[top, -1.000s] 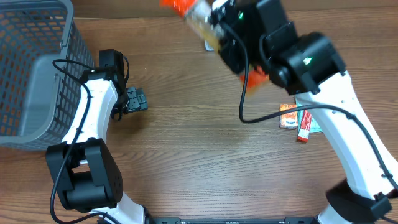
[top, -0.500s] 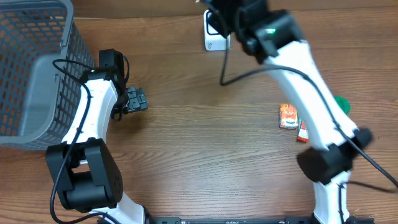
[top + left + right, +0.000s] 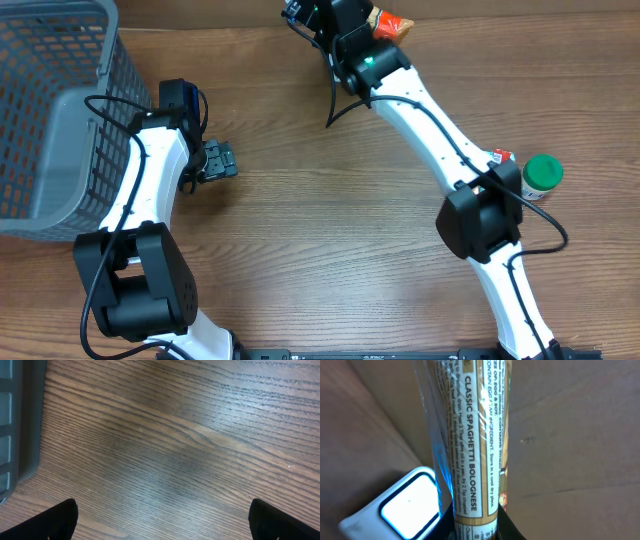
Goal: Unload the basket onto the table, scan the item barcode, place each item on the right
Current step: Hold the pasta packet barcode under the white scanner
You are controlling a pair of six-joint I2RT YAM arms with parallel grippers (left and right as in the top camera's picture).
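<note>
I will next pull my right gripper back to the bare wood [image 3: 424, 194] beside the small red item and release the packet, because the blue scanner light is already along its edge.
My right gripper [image 3: 476, 530] is shut on a long clear packet of spaghetti bolognese [image 3: 470, 435], gripping its lower end. The printed label faces the right wrist camera. The packet stands just right of a white scanner [image 3: 407, 507] whose window glows, with blue light along the packet's left edge. In the overhead view the right arm [image 3: 420, 110] reaches to the table's far edge, and the packet's orange end [image 3: 390, 25] sticks out beside its wrist; the scanner is hidden under the arm. My left gripper [image 3: 220, 160] rests open over bare wood, its fingertips [image 3: 60, 520] wide apart.
A grey mesh basket [image 3: 50, 120] fills the left side, its wall [image 3: 15, 420] close to my left gripper. A green-lidded jar [image 3: 543, 172] and a small red item [image 3: 500, 155] sit at the right beside my right arm's elbow.
The right arm has swung toward the table's far edge with the packet and now covers the scanner. The green-lidded jar has come into view. The left arm has not moved.
</note>
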